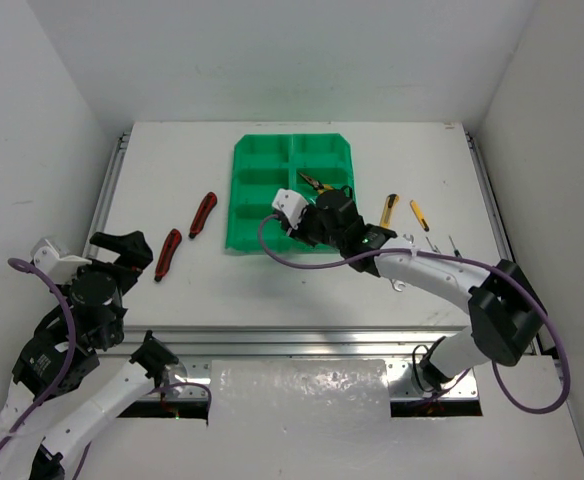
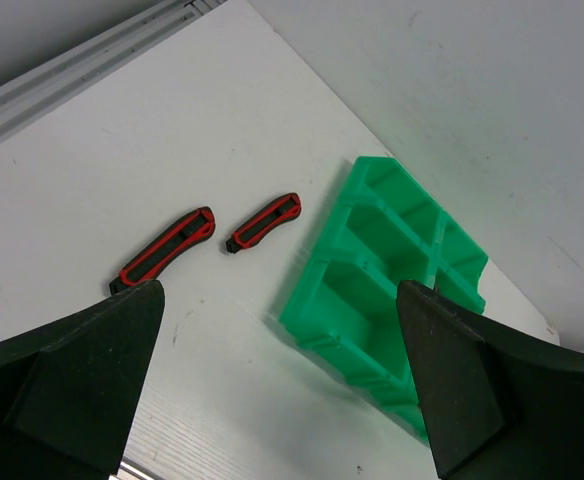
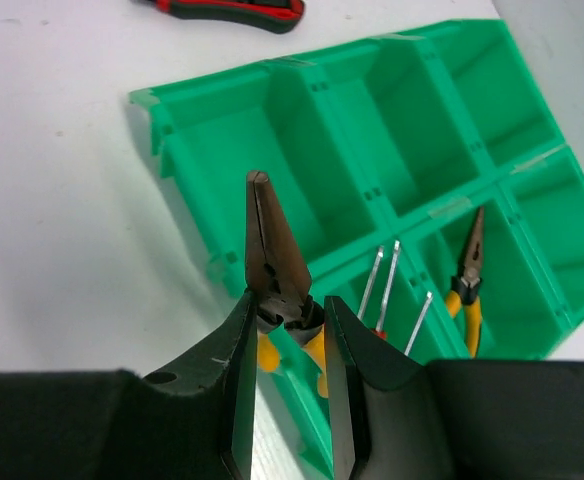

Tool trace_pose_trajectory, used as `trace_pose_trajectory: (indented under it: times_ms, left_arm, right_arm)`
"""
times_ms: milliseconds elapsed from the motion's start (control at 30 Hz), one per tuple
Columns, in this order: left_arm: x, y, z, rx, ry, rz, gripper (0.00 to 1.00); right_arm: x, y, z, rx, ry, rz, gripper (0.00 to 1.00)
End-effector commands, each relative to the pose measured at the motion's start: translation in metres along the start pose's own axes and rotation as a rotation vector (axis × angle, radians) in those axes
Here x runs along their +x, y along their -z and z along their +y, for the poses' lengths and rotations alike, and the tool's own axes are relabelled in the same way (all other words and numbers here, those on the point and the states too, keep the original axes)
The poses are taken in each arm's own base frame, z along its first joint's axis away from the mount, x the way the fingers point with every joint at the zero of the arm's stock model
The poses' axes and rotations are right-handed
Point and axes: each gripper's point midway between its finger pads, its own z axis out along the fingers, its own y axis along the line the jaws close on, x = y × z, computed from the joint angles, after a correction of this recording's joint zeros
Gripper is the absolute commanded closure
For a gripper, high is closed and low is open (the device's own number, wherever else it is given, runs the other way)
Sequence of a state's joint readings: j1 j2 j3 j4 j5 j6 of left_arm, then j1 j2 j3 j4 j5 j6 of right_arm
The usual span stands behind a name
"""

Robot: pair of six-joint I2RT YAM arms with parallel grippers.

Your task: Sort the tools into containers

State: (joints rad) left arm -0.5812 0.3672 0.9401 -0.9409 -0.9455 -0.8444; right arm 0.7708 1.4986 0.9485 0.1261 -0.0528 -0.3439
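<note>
I need to move the yellow-handled pliers outward with my right gripper next, over the bin beyond the metal stems of the tools, and let go of them there, because a matching pair is already inside.
The green six-bin tray lies mid-table and also shows in the left wrist view. My right gripper hovers over its near right part. In the right wrist view it is shut on yellow-handled pliers, nose pointing away, above the tray. A second pair of yellow pliers lies in the middle right bin. Three thin metal shafts lie in the bin beside it. My left gripper is open and empty, left of the tray.
Two red-and-black tools lie left of the tray, seen too in the left wrist view. Two yellow-black knives, thin tools and a wrench lie right of it.
</note>
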Motion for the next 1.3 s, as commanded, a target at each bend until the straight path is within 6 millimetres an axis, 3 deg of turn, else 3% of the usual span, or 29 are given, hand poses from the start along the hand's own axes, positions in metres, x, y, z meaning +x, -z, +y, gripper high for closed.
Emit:
trace_pose_trajectory:
  times_ms: [0, 433, 667, 900, 1033, 1067, 1133, 1167, 1233, 1267]
  left_arm:
    - [0.000, -0.003, -0.006, 0.006, -0.001, -0.005, 0.00]
    - [0.001, -0.004, -0.007, 0.009, -0.006, -0.002, 0.00]
    - [0.001, -0.004, -0.007, 0.009, -0.003, -0.004, 0.00]
    - [0.001, -0.004, -0.007, 0.008, -0.009, -0.003, 0.00]
    - [0.003, -0.005, -0.008, 0.009, -0.016, 0.002, 0.00]
    - [0.003, -0.005, -0.009, 0.009, -0.019, 0.004, 0.00]
    - [0.003, -0.005, -0.009, 0.011, -0.018, 0.003, 0.00]
    - [0.003, -0.005, -0.010, 0.012, -0.021, 0.004, 0.00]
    - [0.004, -0.005, -0.011, 0.019, -0.022, 0.006, 0.00]
    - [0.005, -0.006, -0.012, 0.023, -0.029, 0.010, 0.00]
  right_arm:
    - [-0.045, 0.013, -0.035, 0.086, -0.010, -0.121, 1.00]
    - [-0.049, 0.012, -0.041, 0.097, -0.004, -0.127, 1.00]
    - [-0.047, 0.008, -0.062, 0.129, -0.009, -0.096, 1.00]
    - [-0.047, -0.002, -0.104, 0.159, -0.028, -0.086, 1.00]
    - [-0.034, -0.012, -0.149, 0.194, -0.057, -0.061, 1.00]
    - [-0.042, -0.012, -0.162, 0.202, -0.057, -0.069, 1.00]
    - [-0.026, -0.027, -0.172, 0.181, -0.059, -0.040, 1.00]
    - [-0.035, -0.027, -0.189, 0.205, -0.047, -0.062, 1.00]
    - [-0.013, -0.047, -0.189, 0.165, -0.046, -0.011, 1.00]
    - [-0.022, -0.050, -0.199, 0.169, -0.040, -0.026, 1.00]
